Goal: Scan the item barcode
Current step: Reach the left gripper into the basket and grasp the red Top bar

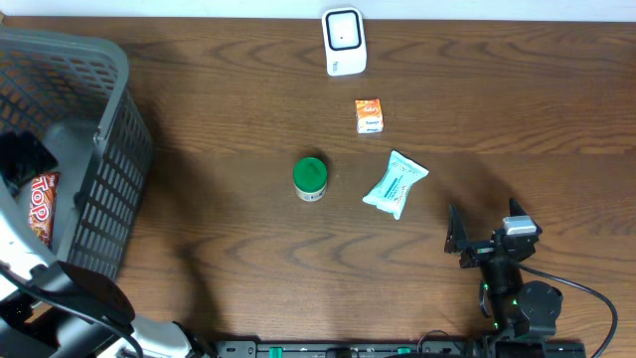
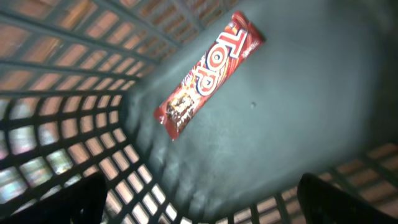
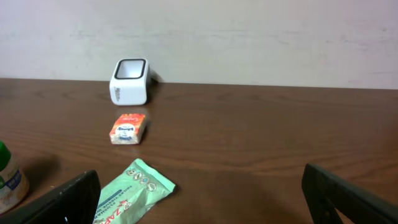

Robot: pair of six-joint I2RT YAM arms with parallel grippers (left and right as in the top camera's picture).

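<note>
The robot's left gripper needs to go down next and move back onto the chocolate-pictured end of the red TOP candy bar [image 1: 42,206].
A red TOP candy bar [image 2: 208,74] lies on the floor of the grey basket [image 1: 109,149]; from overhead the bar [image 1: 42,206] shows at the basket's left side. My left gripper [image 2: 199,211] hangs open over the basket floor, short of the bar, holding nothing; from above the gripper [image 1: 28,159] sits inside the basket. The white barcode scanner [image 1: 344,42] stands at the table's far edge. My right gripper [image 1: 484,219] is open and empty near the front right, with a mint-green tissue packet [image 3: 134,193] just ahead of its left finger [image 3: 74,202].
A small orange box [image 1: 369,115] lies in front of the scanner. A green-lidded jar [image 1: 310,179] stands mid-table, left of the tissue packet [image 1: 396,184]. The basket's lattice walls [image 2: 68,124] close in round the left gripper.
</note>
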